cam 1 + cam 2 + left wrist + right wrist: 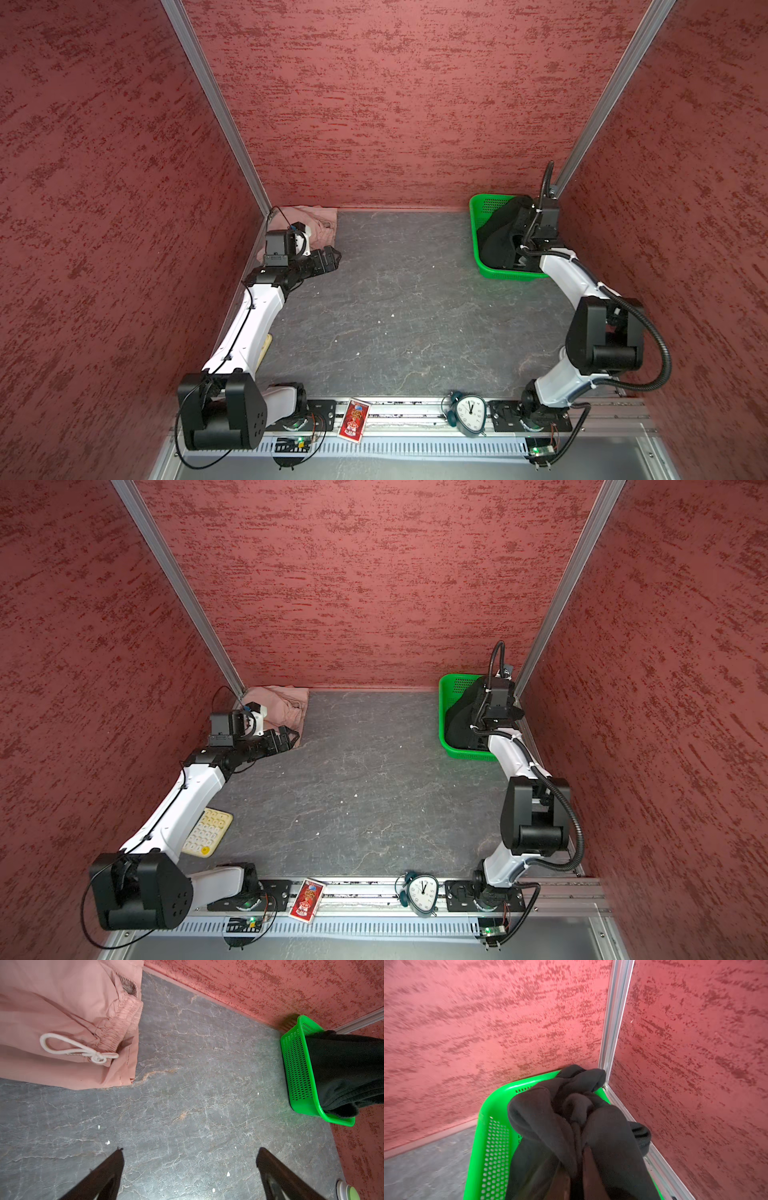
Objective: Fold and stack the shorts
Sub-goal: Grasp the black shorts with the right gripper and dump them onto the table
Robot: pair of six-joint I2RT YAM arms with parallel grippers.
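Observation:
Bare tabletop lies between my right gripper and the pink shorts. Next, the gripper lifts up over the basket's rim, then lowers to release the fold.
The pink shorts lie bunched in the back left corner, with the gathered waistband and a white drawstring facing my left wrist view. My left gripper hovers open just in front of them over bare tabletop, holding nothing. The black shorts fill the green basket in the back right corner and spill over its rim. My right gripper is raised above the basket, shut on a fold of the black fabric. In both top views its wrist hides the jaws.
Red textured walls close in the back and both sides. On the front rail stand a small clock and a red card pack. A cream calculator lies beside the left arm. The grey stone-patterned tabletop spreads between the arms.

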